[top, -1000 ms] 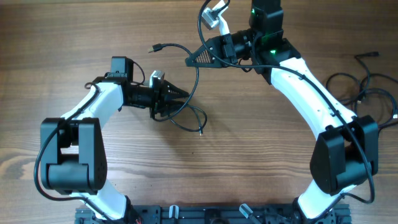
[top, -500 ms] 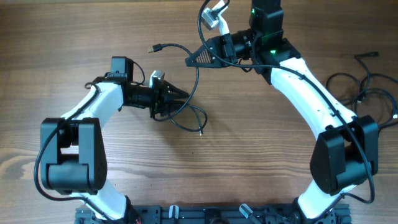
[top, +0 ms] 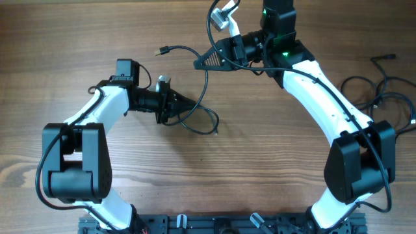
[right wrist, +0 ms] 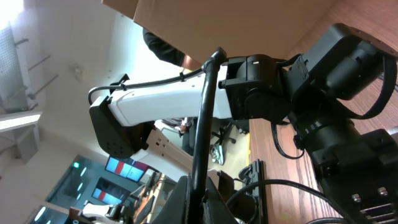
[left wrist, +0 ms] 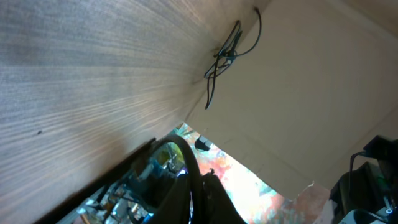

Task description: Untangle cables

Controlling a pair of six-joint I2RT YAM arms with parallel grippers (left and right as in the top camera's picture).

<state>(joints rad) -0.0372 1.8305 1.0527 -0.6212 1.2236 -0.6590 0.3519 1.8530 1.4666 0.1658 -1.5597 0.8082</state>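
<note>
The right gripper needs to move toward the tangled cables, which are to its right in the overhead view, to straighten the slack curve, and then let go of the cable.
One thin black cable [top: 206, 79] runs from a small plug [top: 162, 50] at the upper left, through my right gripper [top: 196, 64], down in a curve to my left gripper [top: 193, 102], then loops out to a free end [top: 216, 132]. Both grippers are shut on this cable, the right above the left. In the left wrist view the cable [left wrist: 189, 165] passes between the closed jaws of my left gripper [left wrist: 198, 182]. The right wrist view has the cable [right wrist: 203, 130] rising straight out of my right gripper [right wrist: 198, 186].
More black cables [top: 382, 91] lie tangled at the table's right edge, beside the right forearm; they also appear far off as a cable bundle [left wrist: 226, 52] in the left wrist view. The white left arm [right wrist: 168, 102] faces the right wrist camera.
My left gripper has closed on the cable. The loop below it and the free end have shifted a little to the right. The right arm has not moved.
</note>
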